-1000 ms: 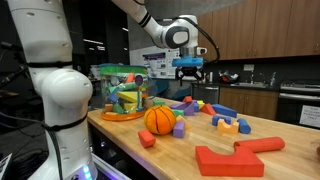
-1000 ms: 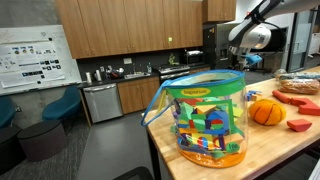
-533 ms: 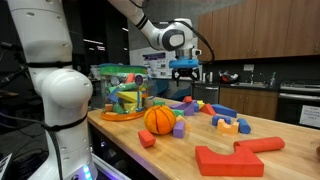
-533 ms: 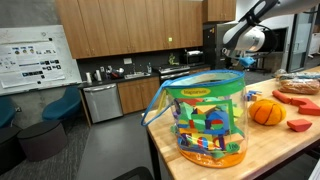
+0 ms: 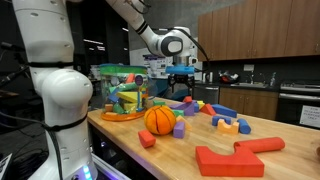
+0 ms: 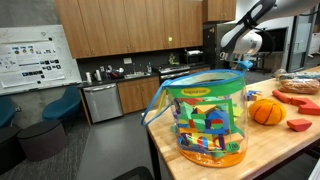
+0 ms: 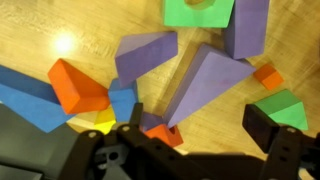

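The smaller purple wedge [image 7: 143, 55] is above and to the left of my gripper in the wrist view. My gripper needs to move that way next and go down until my fingers are on both sides of the wedge.
My gripper [image 7: 200, 135] is open and empty, hovering above a scatter of foam blocks on the wooden counter [image 7: 90, 25]. In the wrist view a purple wedge [image 7: 210, 85] and a purple block [image 7: 145, 55] lie just ahead of the fingers. A small orange block [image 7: 165, 132] sits by one finger, and a green block [image 7: 282, 105] by the other. An orange block [image 7: 75, 88], blue blocks [image 7: 30, 100] and a yellow piece [image 7: 105, 120] lie to the side. The gripper shows in both exterior views [image 5: 185, 75] [image 6: 240, 62], well above the block pile [image 5: 205, 106].
A clear plastic tub [image 5: 120, 90] [image 6: 205, 115] full of coloured blocks stands near the counter's end. An orange ball [image 5: 159, 119] [image 6: 266, 111] lies beside it. Large red blocks [image 5: 235, 155] lie near the front edge. Kitchen cabinets and appliances stand behind.
The gripper has moved sideways toward the tub and slightly lower over the blocks. It stays open. The blocks have not moved.
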Controlling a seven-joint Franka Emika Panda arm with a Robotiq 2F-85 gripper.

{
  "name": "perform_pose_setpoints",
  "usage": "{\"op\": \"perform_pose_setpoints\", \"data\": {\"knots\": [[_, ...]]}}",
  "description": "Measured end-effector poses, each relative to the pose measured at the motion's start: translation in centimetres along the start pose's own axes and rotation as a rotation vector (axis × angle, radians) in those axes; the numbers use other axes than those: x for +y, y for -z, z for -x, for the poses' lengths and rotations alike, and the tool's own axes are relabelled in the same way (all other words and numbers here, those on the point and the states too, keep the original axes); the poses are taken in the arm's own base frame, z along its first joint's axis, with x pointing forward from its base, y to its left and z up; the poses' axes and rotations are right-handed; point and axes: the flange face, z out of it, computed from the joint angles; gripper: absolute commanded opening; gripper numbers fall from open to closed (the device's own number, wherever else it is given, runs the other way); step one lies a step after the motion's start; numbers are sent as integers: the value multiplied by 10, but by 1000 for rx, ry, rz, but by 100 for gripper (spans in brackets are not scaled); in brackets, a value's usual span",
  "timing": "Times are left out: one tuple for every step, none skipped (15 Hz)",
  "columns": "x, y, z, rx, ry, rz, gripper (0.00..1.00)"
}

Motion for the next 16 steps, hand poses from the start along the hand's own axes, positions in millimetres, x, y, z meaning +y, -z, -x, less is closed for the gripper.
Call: {"op": "perform_pose_setpoints", "data": {"knots": [[-1,-9,3,-21,-5,-14,100],[-2,-19,7,-42,-15,-25,100],[0,-29,11,-62,-28,-32,100],[2,-39,16,-81,-44,-38,100],[6,-48,21,-98,-66,-41,100],[12,-55,26,-113,-90,-41,100],[18,-62,31,-123,-114,-37,100],[24,-67,36,-132,-137,-30,100],[30,-71,40,-139,-157,-20,100],[35,-73,43,-144,-175,-9,100],[39,-75,45,-147,-190,5,100],[42,-75,45,-150,-205,19,100],[45,-75,45,-148,-218,32,100],[47,-73,43,-145,-227,43,100],[47,-72,41,-137,-234,52,100],[47,-70,38,-129,-236,60,100]]}}
